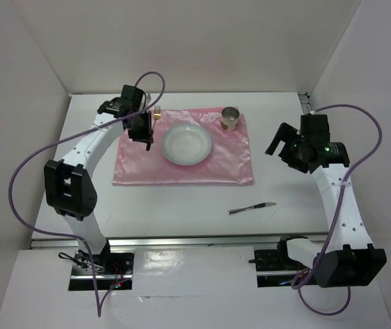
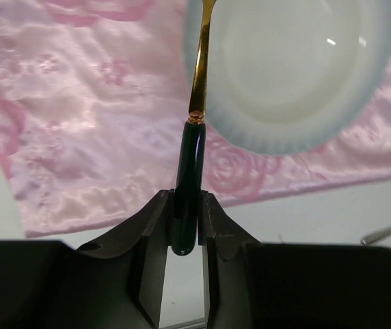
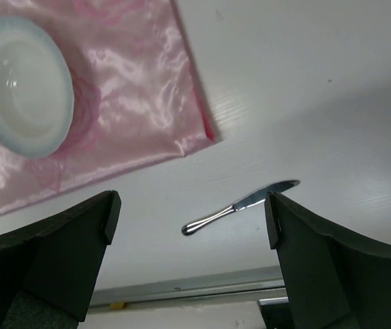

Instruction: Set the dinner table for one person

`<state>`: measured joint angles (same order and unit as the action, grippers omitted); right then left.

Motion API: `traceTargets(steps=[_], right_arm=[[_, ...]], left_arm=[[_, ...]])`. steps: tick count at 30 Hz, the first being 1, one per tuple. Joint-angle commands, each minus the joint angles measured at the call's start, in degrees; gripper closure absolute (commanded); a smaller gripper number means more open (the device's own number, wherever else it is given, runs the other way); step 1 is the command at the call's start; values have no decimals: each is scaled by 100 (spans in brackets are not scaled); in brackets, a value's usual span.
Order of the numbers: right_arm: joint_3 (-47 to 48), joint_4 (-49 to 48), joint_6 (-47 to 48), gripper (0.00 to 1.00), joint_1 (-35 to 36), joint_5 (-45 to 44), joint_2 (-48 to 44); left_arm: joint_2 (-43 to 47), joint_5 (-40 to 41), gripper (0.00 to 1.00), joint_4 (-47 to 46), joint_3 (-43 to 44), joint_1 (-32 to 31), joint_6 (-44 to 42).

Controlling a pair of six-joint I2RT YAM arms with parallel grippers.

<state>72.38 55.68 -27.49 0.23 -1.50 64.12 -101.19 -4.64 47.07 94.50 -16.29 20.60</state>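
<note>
The knife is still off the cloth, so my right gripper should next move down, back and to the left in the top view, onto the knife's silver handle (image 1: 241,210) (image 3: 213,218).
My left gripper (image 1: 145,131) (image 2: 187,200) is shut on the dark green handle of a gold-stemmed utensil (image 2: 193,156) (image 1: 156,114). The utensil hangs over the left part of the pink rose-patterned cloth (image 1: 182,168) (image 2: 92,137), its stem crossing the left rim of the white plate (image 1: 187,144) (image 2: 298,75); its head is cut off at the frame edge. A metal cup (image 1: 230,118) stands on the cloth's far right corner. A silver knife (image 1: 252,208) (image 3: 240,204) lies on the white dinner table (image 1: 182,209) in front of the cloth. My right gripper (image 1: 278,142) (image 3: 192,205) hovers open above the knife, empty.
A metal rail (image 3: 182,284) runs along the table's near edge, just behind the arm bases. White walls close in the table on three sides. The knife's end (image 2: 387,232) shows at the right edge of the left wrist view.
</note>
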Motion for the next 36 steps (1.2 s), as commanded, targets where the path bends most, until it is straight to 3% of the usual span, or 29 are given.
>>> traceTargets(steps=[1,8,17,21,24,31,36], right_arm=[[-302,-452,296,0,91,1071,-22],[-1594,-542,-810,6,434,608,-197],[-2886,-550,-2021,15,960,537,-409],[-3081,-620,-2462,25,1426,335,-260],[-3142,-489,-3016,26,1891,-60,30],[-3257,-778,-3624,26,2499,-412,355],[-3020,-918,-3993,27,2719,-764,1014]], left_arm=[[-435,691,100,49,165,249,216],[-1614,1123,100,110,683,478,155],[-1755,860,100,-250,280,592,102],[-1817,1132,100,-365,148,592,102],[-1878,1534,100,-478,-106,479,348],[-1852,1466,100,-665,-441,373,542],[-1905,1406,89,-602,-388,320,542]])
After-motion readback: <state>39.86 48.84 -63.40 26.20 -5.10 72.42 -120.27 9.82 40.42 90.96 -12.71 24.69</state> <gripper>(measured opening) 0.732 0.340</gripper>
